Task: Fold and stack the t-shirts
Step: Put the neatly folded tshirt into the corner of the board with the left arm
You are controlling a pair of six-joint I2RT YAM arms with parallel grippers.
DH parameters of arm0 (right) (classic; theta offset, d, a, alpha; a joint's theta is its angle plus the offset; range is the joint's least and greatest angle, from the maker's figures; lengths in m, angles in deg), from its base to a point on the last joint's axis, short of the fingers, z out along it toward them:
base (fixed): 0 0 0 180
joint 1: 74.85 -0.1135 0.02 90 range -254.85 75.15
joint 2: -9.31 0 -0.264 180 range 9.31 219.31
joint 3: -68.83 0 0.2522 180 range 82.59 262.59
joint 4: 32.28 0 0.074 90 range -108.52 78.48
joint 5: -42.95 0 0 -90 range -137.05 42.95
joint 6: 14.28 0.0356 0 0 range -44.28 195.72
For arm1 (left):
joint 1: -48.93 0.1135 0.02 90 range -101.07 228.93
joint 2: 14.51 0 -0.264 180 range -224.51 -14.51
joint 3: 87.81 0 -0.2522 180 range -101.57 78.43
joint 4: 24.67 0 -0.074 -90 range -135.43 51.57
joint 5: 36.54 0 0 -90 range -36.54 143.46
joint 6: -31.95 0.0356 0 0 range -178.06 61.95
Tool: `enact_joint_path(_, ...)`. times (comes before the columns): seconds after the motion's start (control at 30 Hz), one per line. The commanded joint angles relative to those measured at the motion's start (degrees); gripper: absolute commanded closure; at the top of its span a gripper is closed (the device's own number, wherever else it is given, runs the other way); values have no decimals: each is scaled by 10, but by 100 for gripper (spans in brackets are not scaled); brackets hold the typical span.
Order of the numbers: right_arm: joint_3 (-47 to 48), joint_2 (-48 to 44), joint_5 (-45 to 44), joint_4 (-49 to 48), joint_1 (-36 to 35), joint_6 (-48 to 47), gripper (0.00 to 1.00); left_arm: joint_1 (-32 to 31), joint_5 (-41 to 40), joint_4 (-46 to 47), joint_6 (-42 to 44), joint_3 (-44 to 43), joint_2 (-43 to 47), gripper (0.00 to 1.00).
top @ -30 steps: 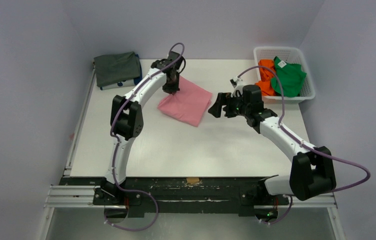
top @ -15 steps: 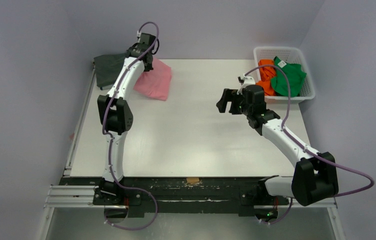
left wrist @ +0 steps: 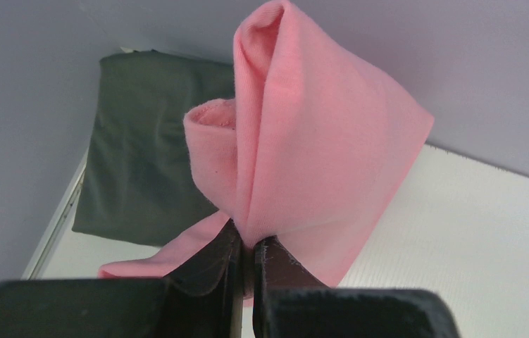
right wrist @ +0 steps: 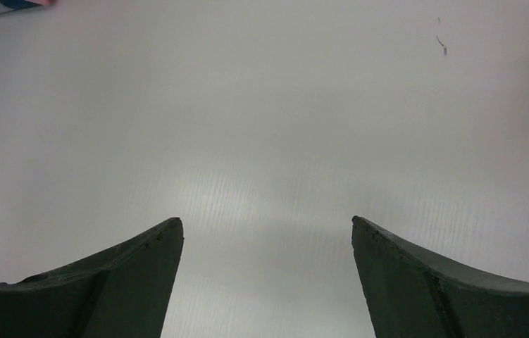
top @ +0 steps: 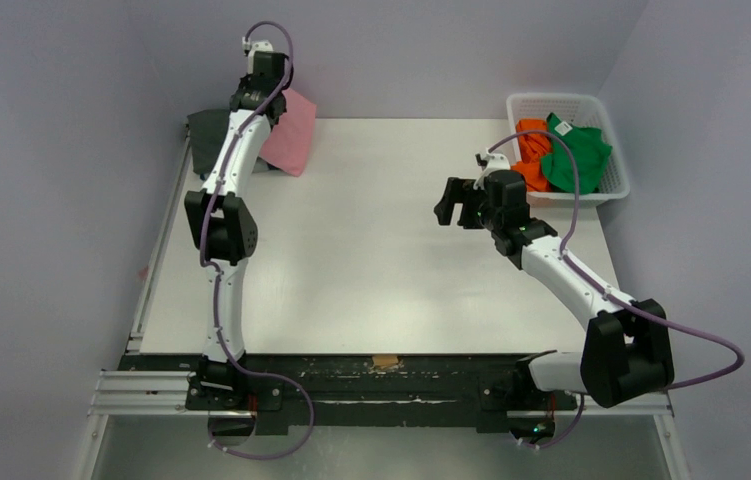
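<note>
I will move my left gripper to the left in the top view next, over the dark grey t-shirt [top: 207, 138], to let go there, because the pink t-shirt [top: 291, 135] hangs partly beside it.
My left gripper [top: 269, 100] is shut on the folded pink t-shirt [top: 291, 135] and holds it in the air at the table's far left corner. In the left wrist view the pink t-shirt [left wrist: 318, 155] hangs from my jaws, with the folded dark grey t-shirt [left wrist: 148, 141] lying behind it. The dark grey t-shirt [top: 207, 138] is partly hidden by the arm from above. The blue t-shirt is not visible from above. My right gripper [top: 448, 205] is open and empty over the bare table, right of centre. The orange t-shirt [top: 531, 160] and the green t-shirt [top: 581, 155] lie crumpled in the basket.
The white lattice basket [top: 569, 102] stands at the far right corner. The white table [top: 371, 280] has walls close behind and at both sides. The right wrist view shows only bare table surface [right wrist: 261, 127] between my fingers [right wrist: 134, 282].
My left gripper has lifted the pink t-shirt off the middle of the table and carried it left and back, toward the dark grey t-shirt. My right gripper drew back slightly to the right.
</note>
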Motion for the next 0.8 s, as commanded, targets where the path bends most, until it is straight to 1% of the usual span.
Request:
enact_joint_path(0.0, 13, 3, -17, -19, 3, 1, 12, 25, 21, 75, -8, -40, 13, 100)
enact_joint_path(0.07, 16, 7, -17, -17, 3, 1, 12, 30, 36, 82, -8, -37, 21, 100)
enact_joint_path(0.23, 23, 16, -18, -10, 3, 0, 12, 38, 32, 102, 0, -32, 24, 100)
enact_joint_path(0.37, 25, 17, -20, -8, 3, -2, 12, 56, 28, 103, -8, -52, 15, 100)
enact_joint_path(0.53, 28, 18, -17, -8, 4, -1, 12, 97, 81, 86, -49, -47, 37, 100)
enact_joint_path(0.63, 30, 21, -17, -8, 4, 0, 12, 110, 107, 99, -52, -11, 55, 100)
enact_joint_path(0.77, 37, 29, -17, 0, 4, -3, 12, 121, 142, 84, -54, -28, 30, 100)
